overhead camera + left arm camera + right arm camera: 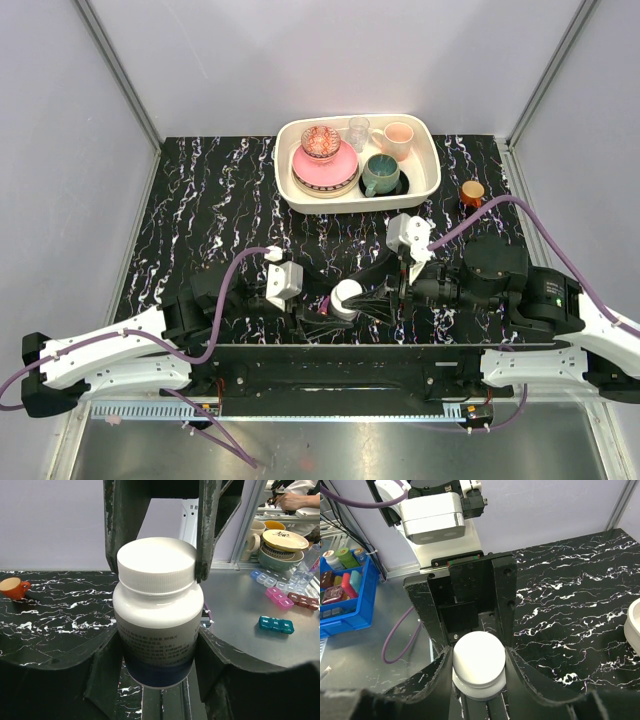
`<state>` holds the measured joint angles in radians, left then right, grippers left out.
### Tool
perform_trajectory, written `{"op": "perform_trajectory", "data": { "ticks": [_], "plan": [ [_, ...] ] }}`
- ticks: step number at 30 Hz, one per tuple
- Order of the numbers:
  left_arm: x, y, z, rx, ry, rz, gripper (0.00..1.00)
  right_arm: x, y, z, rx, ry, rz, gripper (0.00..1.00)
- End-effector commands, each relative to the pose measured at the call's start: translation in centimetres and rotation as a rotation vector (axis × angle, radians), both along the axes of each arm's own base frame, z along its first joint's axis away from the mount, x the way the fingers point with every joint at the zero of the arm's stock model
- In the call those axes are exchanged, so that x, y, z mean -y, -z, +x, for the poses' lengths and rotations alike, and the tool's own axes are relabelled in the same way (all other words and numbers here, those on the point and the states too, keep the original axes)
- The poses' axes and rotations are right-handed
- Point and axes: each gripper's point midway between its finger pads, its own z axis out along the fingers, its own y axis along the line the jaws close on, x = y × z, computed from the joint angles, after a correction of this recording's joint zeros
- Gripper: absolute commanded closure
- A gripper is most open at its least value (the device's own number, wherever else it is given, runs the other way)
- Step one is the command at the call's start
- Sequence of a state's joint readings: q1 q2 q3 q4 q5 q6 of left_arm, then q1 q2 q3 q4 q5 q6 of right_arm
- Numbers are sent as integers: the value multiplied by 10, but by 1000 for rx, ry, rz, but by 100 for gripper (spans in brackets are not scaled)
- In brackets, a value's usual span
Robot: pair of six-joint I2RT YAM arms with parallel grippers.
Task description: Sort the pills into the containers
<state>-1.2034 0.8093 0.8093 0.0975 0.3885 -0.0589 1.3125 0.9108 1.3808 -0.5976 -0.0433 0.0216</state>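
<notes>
My left gripper will next swing outward, high above the tabletop before the cream tray, and there it will release the capped bottle to my right gripper.
A white bottle [345,297] stands tilted between both grippers near the table's front edge. My left gripper [157,665] is shut on the bottle's lower body [156,625], one finger on each side. My right gripper [479,672] is shut on the bottle's white cap [479,661], and its fingers [120,530] show clamping the cap in the left wrist view. The cap is on. No pills are in view. A sliver of magenta [322,299] shows beside the bottle under my left gripper [312,312]; I cannot tell whether it is the pill box.
A cream tray [432,190] of crockery stands at the back middle. A small orange cup stands to its right. Beyond the table there are loose pill boxes [276,625] on a metal bench and a blue bin [345,605].
</notes>
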Motion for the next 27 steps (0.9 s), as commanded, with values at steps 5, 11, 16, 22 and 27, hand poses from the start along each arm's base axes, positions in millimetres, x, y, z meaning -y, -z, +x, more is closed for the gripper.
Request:
{"op": "perform_trajectory", "data": {
  "ticks": [5, 11, 16, 22, 27],
  "plan": [
    [-4, -37, 22, 1, -135, -106, 99, -6, 1, 24, -47, 142, -11, 80],
    [-14, -45, 63, -22, -374, -137, 98, -1, -2, 78, -61, 476, -7, 86],
    [-26, -49, 93, -33, -557, -144, 100, 9, -9, 106, -56, 673, 14, 91],
    [-28, -51, 104, -38, -617, -143, 100, 18, -10, 120, -61, 791, 32, 94],
    [-28, -47, 108, -42, -642, -127, 100, 21, -9, 124, -86, 844, 53, 81]
  ]
}}
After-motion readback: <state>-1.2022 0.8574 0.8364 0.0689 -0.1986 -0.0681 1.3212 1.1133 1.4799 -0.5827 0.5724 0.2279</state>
